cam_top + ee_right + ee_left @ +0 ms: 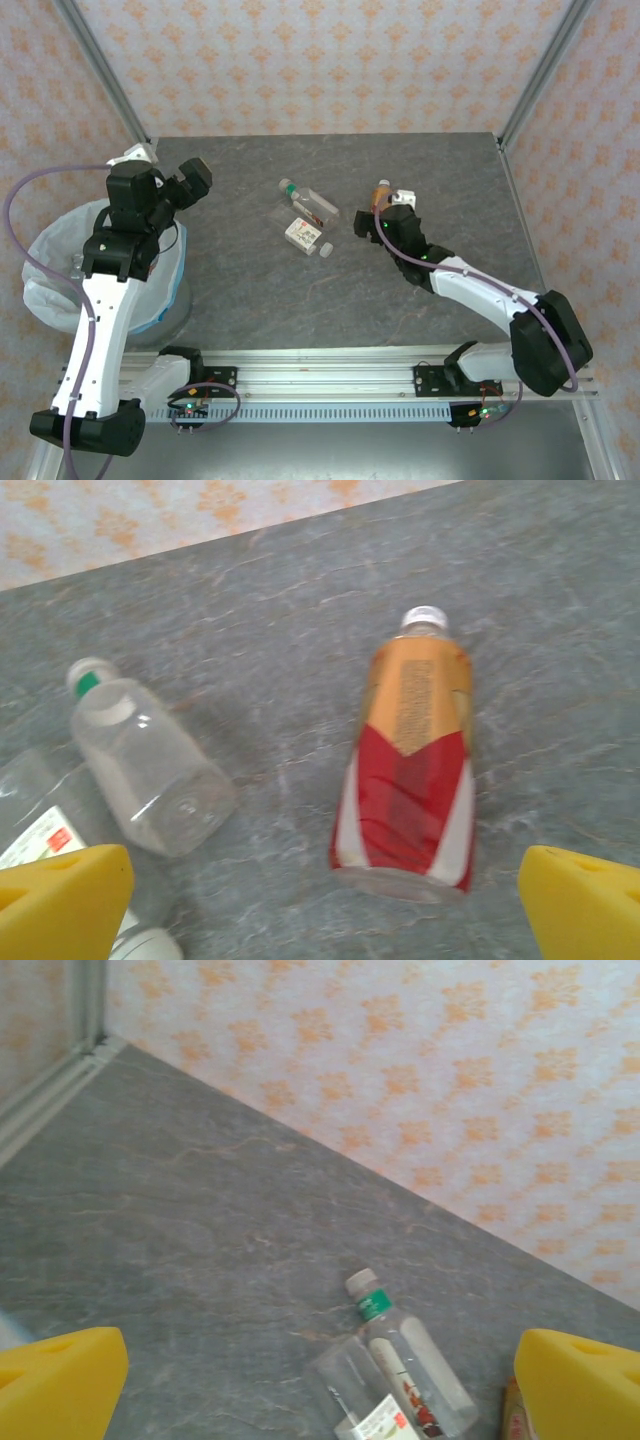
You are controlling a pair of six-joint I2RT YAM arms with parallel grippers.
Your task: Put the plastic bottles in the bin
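Observation:
The red half of the orange bottle (pixel 405 805) is below my right gripper, between its spread fingers, so the gripper needs to move down astride it next.
An orange bottle with a red and white label (pixel 410 770) lies on the grey table, cap pointing away. My right gripper (pixel 325 910) is open just behind its base, its yellow fingertips (pixel 60 895) spread wider than the bottle. From above, this bottle (pixel 381 190) sits just past the right gripper (pixel 368 212). Left of it a clear bottle with a green band (pixel 305 200) lies touching a clear white-labelled bottle (pixel 305 235). My left gripper (pixel 198 178) is open and holds nothing, raised beside the bag-lined grey bin (pixel 60 270). Its wrist view shows the clear bottles (pixel 410 1360) ahead.
Patterned walls with metal corner posts (pixel 530 75) close the table at the back and sides. The bin stands at the table's left edge, partly under the left arm. Bare grey tabletop (pixel 300 300) lies between the bottles and the arm bases.

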